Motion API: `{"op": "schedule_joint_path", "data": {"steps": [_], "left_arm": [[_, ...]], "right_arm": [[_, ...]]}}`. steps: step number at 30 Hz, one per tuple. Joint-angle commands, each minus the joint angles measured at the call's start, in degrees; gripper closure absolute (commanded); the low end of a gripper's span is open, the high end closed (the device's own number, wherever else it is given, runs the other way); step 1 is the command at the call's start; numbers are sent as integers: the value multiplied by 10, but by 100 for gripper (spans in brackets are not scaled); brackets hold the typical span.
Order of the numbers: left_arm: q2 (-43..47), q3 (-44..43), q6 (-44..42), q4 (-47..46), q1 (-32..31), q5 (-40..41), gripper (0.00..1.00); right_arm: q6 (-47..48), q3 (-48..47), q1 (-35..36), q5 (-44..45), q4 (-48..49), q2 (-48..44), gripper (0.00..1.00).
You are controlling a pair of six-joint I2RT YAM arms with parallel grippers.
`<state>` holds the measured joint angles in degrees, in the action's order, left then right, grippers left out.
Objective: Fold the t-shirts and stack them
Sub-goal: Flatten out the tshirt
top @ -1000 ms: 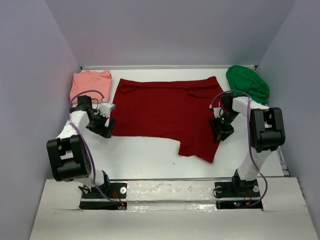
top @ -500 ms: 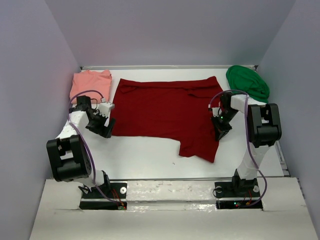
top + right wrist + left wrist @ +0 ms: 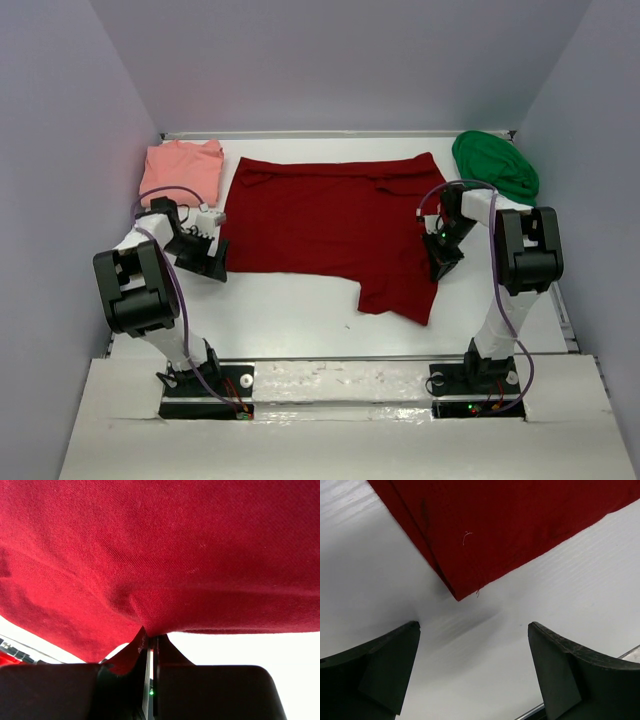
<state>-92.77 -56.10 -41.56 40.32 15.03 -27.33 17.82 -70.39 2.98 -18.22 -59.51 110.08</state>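
The red shirt's near corner is just ahead of the left gripper's fingers and points between them, so the left gripper will ease forward around that corner next and close.
The dark red t-shirt (image 3: 335, 225) lies spread across the middle of the table, one flap hanging toward the front. A folded salmon-pink t-shirt (image 3: 182, 168) rests at the back left and a bunched green t-shirt (image 3: 495, 166) at the back right. My right gripper (image 3: 442, 258) is shut on the red shirt's right edge (image 3: 150, 630), with cloth pinched between its fingers. My left gripper (image 3: 212, 252) stands open just in front of the red shirt's near-left corner (image 3: 461, 592), its fingers (image 3: 385, 665) wide apart over bare table, touching no cloth.
Grey walls close in the table on the left, back and right. A metal rail (image 3: 340, 358) runs along the table's front edge by the arm bases. Bare white tabletop (image 3: 280, 315) lies in front of the red shirt.
My right gripper has closed on the red shirt's right edge. The left arm has lowered and shifted slightly toward the shirt's near-left corner, still open.
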Motion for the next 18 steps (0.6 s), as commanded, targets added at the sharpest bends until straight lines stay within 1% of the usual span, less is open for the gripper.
{"op": "schedule_joint_path", "data": {"steps": [1, 5, 9, 13, 16, 18], "left_arm": [[-14, -26, 5, 10, 5, -44, 1], [-26, -38, 11, 1, 5, -66, 1], [-34, -43, 20, -15, 5, -67, 12], [-44, -45, 22, -13, 5, -72, 19], [-54, -44, 17, -10, 5, -75, 28], [-60, -45, -5, 8, 5, -90, 35]], "right_arm": [[9, 8, -3, 12, 22, -18, 100], [11, 10, -3, 14, 23, -19, 100], [12, 13, -3, 15, 25, -18, 100], [12, 11, -3, 19, 25, -18, 100], [12, 9, -3, 23, 25, -16, 100], [13, 7, -3, 24, 25, -15, 100]]}}
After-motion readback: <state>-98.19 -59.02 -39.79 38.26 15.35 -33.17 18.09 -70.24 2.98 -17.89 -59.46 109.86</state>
